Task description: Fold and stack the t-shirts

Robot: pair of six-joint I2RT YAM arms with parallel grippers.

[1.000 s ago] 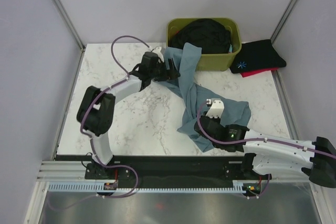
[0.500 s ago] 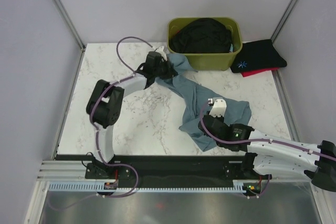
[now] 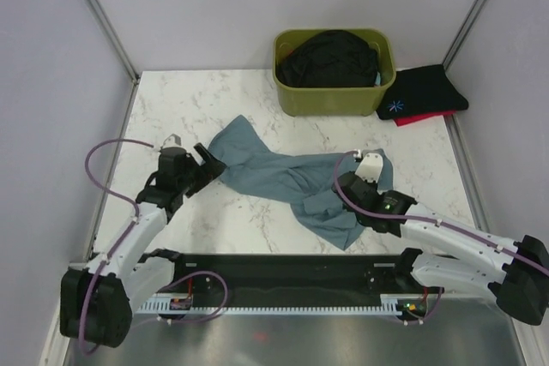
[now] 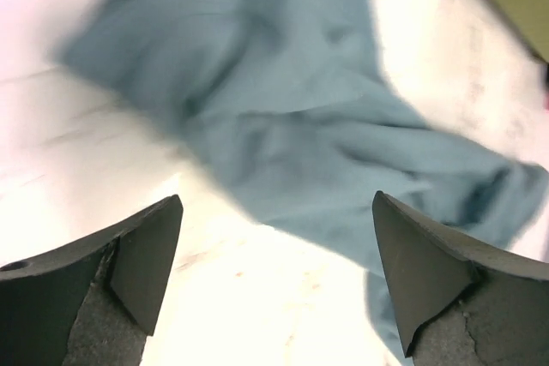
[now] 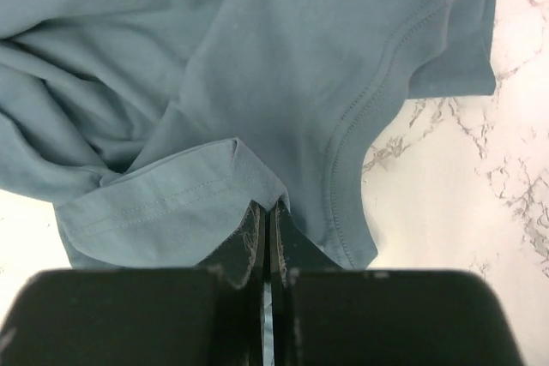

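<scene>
I need to move my left gripper to the right in the top view and down onto a crease of the teal shirt (image 3: pixel 244 158) (image 4: pixel 279 111), since it lies beyond my open fingers.
The teal-blue t-shirt (image 3: pixel 283 176) lies stretched and rumpled across the middle of the table. My left gripper (image 3: pixel 204 163) is open and empty at the shirt's left end; in the left wrist view (image 4: pixel 276 203) its fingers stand wide apart with the shirt (image 4: pixel 283 117) just ahead. My right gripper (image 3: pixel 342 189) is shut on a folded hem edge of the teal shirt (image 5: pixel 171 203) at its right end. A black t-shirt (image 3: pixel 330 57) fills the bin. A folded black t-shirt with blue print (image 3: pixel 425 92) lies on a red one (image 3: pixel 413 118) at the back right.
The olive-green bin (image 3: pixel 330 99) stands at the back middle of the marble table (image 3: pixel 171 109). Grey walls close in the left, right and back. A black rail (image 3: pixel 283 267) runs along the near edge.
My left arm has swung back from the bin to the near left, drawing the shirt's end with it, and now has its gripper open. The shirt is now stretched out across the table.
</scene>
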